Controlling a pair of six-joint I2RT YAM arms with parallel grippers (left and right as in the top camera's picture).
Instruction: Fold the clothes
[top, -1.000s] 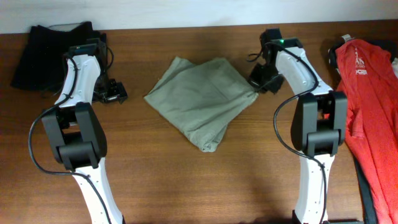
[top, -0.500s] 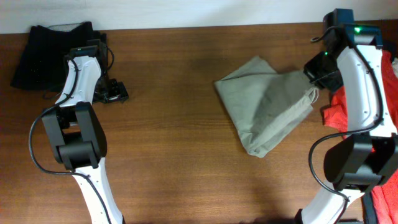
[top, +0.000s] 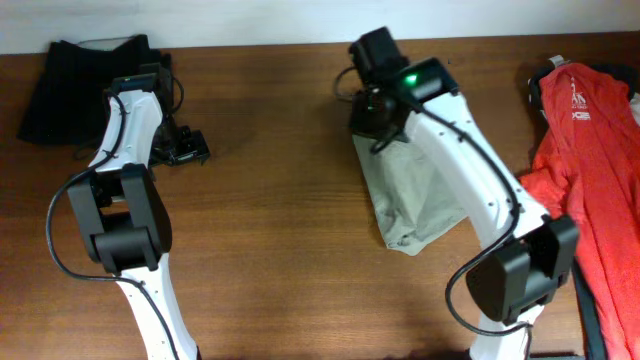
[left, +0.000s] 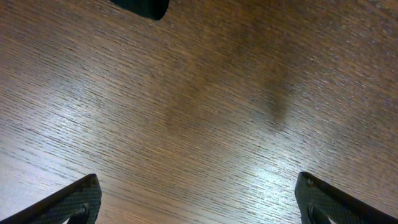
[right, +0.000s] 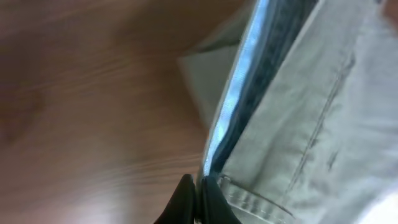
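Observation:
Next, my right gripper draws the edge of the shorts toward the bare wood beside my left gripper and releases it there, since the shorts (top: 415, 195) lie folded and that wood is clear.
The khaki grey-green shorts (top: 415, 195) hang from my right gripper, right of centre. My right gripper (top: 372, 122) is over their far left corner and is shut on an edge of the shorts (right: 298, 124); its fingertips (right: 198, 200) pinch the fabric. A red T-shirt with white print (top: 590, 150) lies at the far right. A black garment (top: 70, 80) lies at the back left. My left gripper (top: 185, 148) is open and empty just above bare wood (left: 199, 124), next to the black garment.
The table's back edge meets a white wall (top: 300, 20). A dark strip (top: 590, 320) lies at the right edge under the T-shirt. Bare wood (top: 270, 250) spans the middle and front.
My right gripper, holding the shorts' edge, has risen and lifted the shorts. The shorts have shifted right and are narrower. The left arm has not moved.

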